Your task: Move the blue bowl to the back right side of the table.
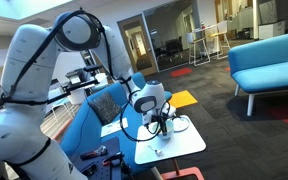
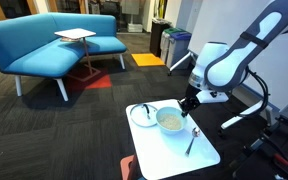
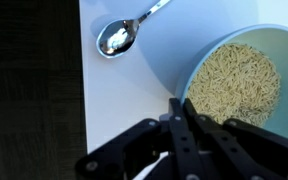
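Observation:
The gripper brings the bowl (image 2: 169, 121) across to the table's empty corner beside it next, on the side away from the spoon, and releases the bowl's rim.
The blue bowl (image 3: 197, 70) is pale blue, holds pale grains, and sits on the white table (image 3: 199, 30) at the right of the wrist view. In an exterior view the bowl (image 2: 169, 121) stands near the middle of the table (image 2: 169, 152). My gripper (image 3: 181, 108) is at the bowl's near rim, its two fingers pressed together with the rim between them. It shows above the bowl's edge in both exterior views (image 2: 188, 104) (image 1: 163, 120). The bowl itself is visible below the gripper in both of them.
A metal spoon (image 3: 124, 35) lies on the table near its edge; it also shows in an exterior view (image 2: 191, 141). A round glass lid sits beside the bowl. Blue sofas (image 2: 44, 45) stand around, on dark carpet.

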You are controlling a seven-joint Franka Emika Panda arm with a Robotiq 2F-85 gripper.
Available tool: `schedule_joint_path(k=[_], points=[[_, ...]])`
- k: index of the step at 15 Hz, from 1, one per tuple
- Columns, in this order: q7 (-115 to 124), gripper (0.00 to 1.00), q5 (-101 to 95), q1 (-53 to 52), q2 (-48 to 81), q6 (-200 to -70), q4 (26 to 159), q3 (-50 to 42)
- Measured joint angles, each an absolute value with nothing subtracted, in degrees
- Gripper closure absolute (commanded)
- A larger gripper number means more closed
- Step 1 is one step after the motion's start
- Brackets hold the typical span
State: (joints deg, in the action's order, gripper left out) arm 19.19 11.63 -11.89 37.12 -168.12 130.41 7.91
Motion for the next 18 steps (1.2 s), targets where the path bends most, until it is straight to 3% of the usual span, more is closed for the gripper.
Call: schedule_joint_path(k=[18], points=[[19.23,0.99,21.24,1.39,37.12,-171.72,130.81,12.25]])
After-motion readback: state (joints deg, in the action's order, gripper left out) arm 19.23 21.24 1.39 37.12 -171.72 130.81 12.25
